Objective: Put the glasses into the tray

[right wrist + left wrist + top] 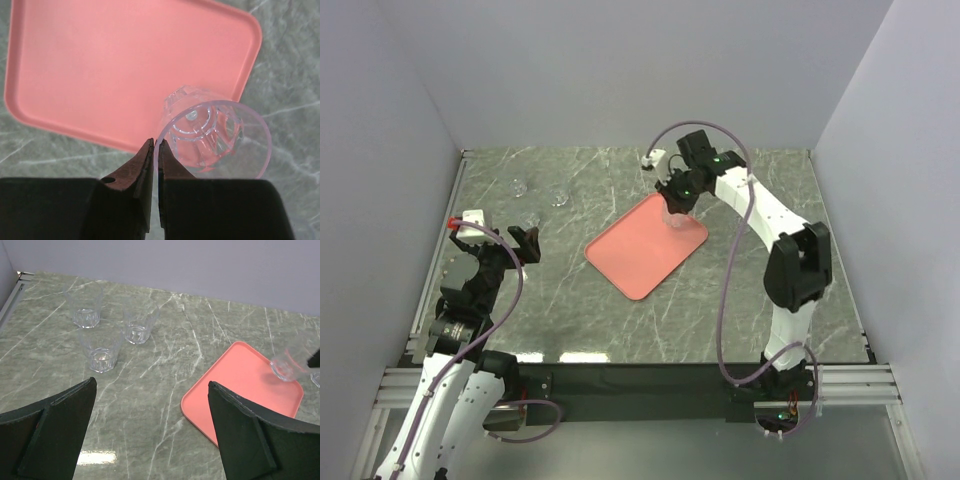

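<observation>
The glass still sticks out over the tray's edge, so I need to move my right gripper down and to the left in the top view, onto the tray's empty far corner.
The salmon-pink tray (638, 255) (240, 385) (115, 60) lies flat on the marble table. My right gripper (675, 203) (156, 143) is shut on the rim of one clear glass (215, 132) (677, 215) (287, 365), one finger inside and one outside. The glass hangs tilted over the tray's far right corner; whether it touches I cannot tell. Three more glasses (86, 310) (140, 322) (102, 350) stand upright on the table left of the tray, also in the top view (519, 186) (559, 196) (531, 219). My left gripper (525, 240) (152, 385) is open and holds nothing, just short of the nearest glass.
Grey walls close in the table on three sides. A metal rail (448, 250) runs along the left edge beside my left arm. Bare marble (150, 405) lies between the standing glasses and the tray.
</observation>
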You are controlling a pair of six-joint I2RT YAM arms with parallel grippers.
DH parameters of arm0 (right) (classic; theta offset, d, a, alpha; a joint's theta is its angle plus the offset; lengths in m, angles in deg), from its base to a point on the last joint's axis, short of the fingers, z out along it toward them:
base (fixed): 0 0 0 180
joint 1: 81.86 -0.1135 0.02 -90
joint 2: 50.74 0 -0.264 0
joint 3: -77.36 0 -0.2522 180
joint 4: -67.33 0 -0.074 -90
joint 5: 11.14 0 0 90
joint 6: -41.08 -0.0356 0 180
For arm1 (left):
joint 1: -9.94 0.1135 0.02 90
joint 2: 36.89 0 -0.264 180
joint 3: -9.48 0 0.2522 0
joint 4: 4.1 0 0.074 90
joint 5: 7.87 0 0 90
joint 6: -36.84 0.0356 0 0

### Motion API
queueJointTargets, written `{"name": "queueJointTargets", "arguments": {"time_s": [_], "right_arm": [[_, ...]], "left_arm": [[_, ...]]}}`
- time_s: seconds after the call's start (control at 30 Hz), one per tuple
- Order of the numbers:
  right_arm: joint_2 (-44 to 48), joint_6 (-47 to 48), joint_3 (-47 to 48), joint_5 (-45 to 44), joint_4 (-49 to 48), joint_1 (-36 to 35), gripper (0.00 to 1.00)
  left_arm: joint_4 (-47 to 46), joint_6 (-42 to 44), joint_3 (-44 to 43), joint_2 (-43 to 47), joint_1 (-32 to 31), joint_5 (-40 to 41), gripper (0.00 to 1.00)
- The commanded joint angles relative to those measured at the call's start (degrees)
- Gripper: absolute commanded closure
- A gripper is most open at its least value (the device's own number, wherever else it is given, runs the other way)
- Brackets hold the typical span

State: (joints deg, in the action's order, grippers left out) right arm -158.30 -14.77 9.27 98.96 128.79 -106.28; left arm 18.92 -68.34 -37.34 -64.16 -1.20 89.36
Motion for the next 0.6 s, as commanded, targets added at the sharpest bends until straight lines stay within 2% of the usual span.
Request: {"name": "queueJointTargets", "arguments": {"time_s": [0.0,0.3,0.57], "right_arm": [[-3.8,-0.3,8.5,-3.5,0.9,-1.1,1.00],[-14.9,-1.0,21.5,-5.2,3.9,-2.0,1.00],[-18.3,-0.9,24.2,-6.0,4.2,-3.0,1.00]], "left_arm": [[-2.8,1.3,0.2,-0.2,-0.1,-1.1,0.01],[-3.2,1.6,0.4,-0.5,-0.1,-1.2,0.01],[-3.4,1.6,0.5,-0.2,-0.1,-1.3,0.01]]}}
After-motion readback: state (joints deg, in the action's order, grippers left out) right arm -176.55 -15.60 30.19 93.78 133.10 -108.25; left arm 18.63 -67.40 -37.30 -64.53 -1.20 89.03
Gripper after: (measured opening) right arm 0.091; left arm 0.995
